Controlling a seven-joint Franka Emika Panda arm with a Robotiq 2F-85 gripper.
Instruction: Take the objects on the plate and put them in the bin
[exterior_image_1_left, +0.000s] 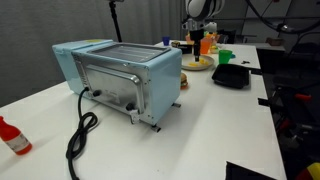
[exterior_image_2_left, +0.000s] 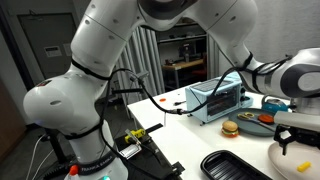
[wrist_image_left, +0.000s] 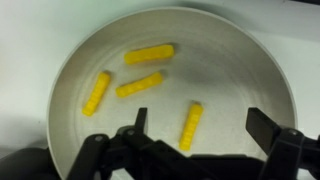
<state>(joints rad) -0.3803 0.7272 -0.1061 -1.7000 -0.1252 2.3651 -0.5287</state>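
I will move my gripper down toward the plate (wrist_image_left: 80, 60) and close it on the middle of the lone yellow piece (wrist_image_left: 191, 127), because the piece is below, already between the open fingers.
The pale round plate (wrist_image_left: 80, 60) fills the wrist view and holds several yellow stick-shaped pieces. One piece (wrist_image_left: 190, 127) lies between my fingers, others lie at the upper middle (wrist_image_left: 148, 54), middle (wrist_image_left: 138, 85) and left (wrist_image_left: 97, 92). My gripper (wrist_image_left: 200, 125) is open just above the plate, with nothing in it. In both exterior views the gripper (exterior_image_1_left: 201, 42) (exterior_image_2_left: 290, 135) hangs over the plate (exterior_image_1_left: 197, 64) (exterior_image_2_left: 296, 157). No bin is clearly in view.
A light-blue toaster oven (exterior_image_1_left: 120, 75) (exterior_image_2_left: 218, 98) with a black cable (exterior_image_1_left: 78, 135) stands on the white table. A black squarish tray (exterior_image_1_left: 232, 76) (exterior_image_2_left: 235, 165) lies beside the plate. A small green container (exterior_image_1_left: 225, 56), a red bottle (exterior_image_1_left: 12, 136) and a toy burger (exterior_image_2_left: 230, 128) stand around.
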